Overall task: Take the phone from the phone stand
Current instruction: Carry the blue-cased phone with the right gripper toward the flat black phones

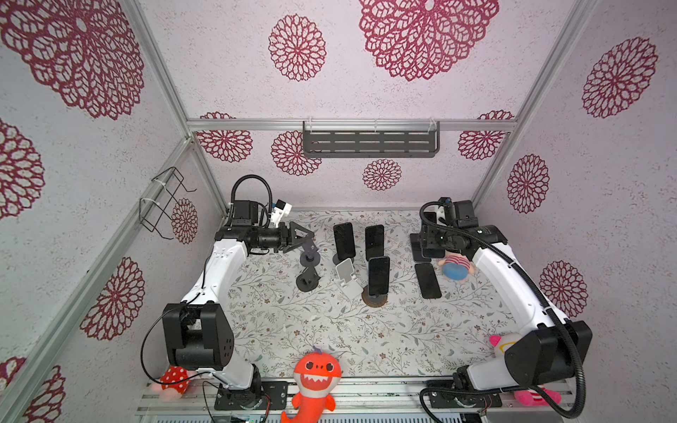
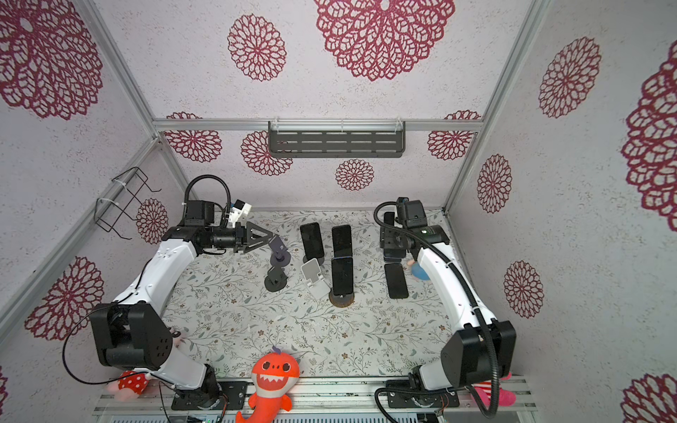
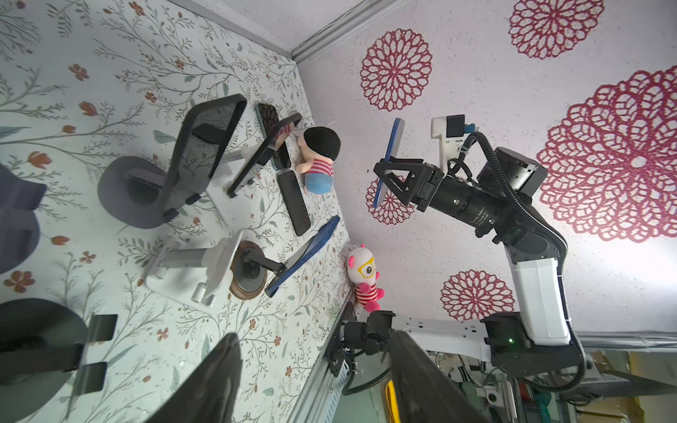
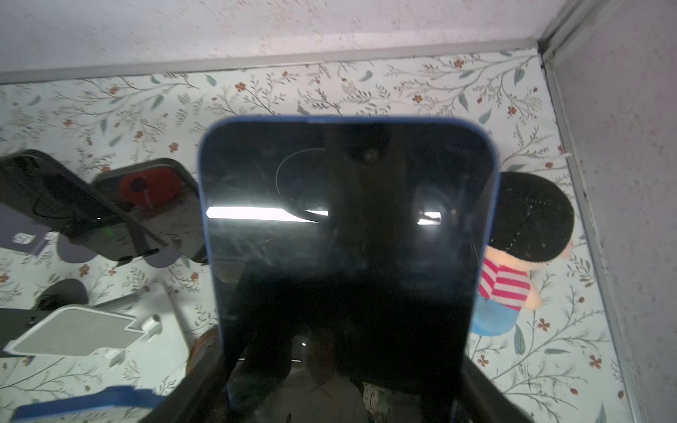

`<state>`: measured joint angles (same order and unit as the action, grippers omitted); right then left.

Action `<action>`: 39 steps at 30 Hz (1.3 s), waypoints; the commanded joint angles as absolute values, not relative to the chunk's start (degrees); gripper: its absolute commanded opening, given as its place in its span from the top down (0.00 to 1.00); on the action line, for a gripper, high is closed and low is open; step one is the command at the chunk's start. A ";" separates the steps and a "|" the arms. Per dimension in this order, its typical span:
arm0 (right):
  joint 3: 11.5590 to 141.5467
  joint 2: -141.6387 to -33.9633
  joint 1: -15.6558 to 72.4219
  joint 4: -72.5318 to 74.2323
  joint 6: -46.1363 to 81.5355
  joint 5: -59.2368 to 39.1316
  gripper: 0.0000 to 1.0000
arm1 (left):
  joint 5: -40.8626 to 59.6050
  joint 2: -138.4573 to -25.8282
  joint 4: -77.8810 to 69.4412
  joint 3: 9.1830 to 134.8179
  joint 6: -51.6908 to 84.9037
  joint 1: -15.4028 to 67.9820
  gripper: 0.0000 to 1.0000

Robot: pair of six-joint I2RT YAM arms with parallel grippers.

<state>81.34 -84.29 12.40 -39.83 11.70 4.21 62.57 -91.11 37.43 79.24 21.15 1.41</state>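
The right gripper moves down next toward the gap between the leaning and flat phones, tilting down. It then releases the blue-edged phone, since bare tabletop lies below it there.
My right gripper is shut on a blue-edged phone and holds it up off the table at the back right; the left wrist view shows this phone edge-on in the air, clear of every stand. In both top views the right gripper points down over it. An empty white phone stand sits mid-table. Three more phones lean on stands, one on a wooden-based stand. My left gripper is open and empty beside a purple stand.
A black stand is in front of the purple one. A phone lies flat near a striped doll. An orange shark plush and a pink plush sit at the front. A shelf hangs on the back wall.
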 commanded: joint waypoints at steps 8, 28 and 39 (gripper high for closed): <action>82.42 -98.34 11.65 -31.09 13.92 0.38 0.63 | 57.26 -90.77 36.11 78.89 20.08 3.87 0.32; 90.12 -117.23 12.83 -22.97 14.05 -1.21 0.58 | 56.69 -91.34 36.57 78.83 19.36 3.87 0.33; 92.87 -121.93 13.69 -22.60 13.94 -0.80 0.48 | 56.78 -92.82 40.41 79.85 16.61 3.88 0.32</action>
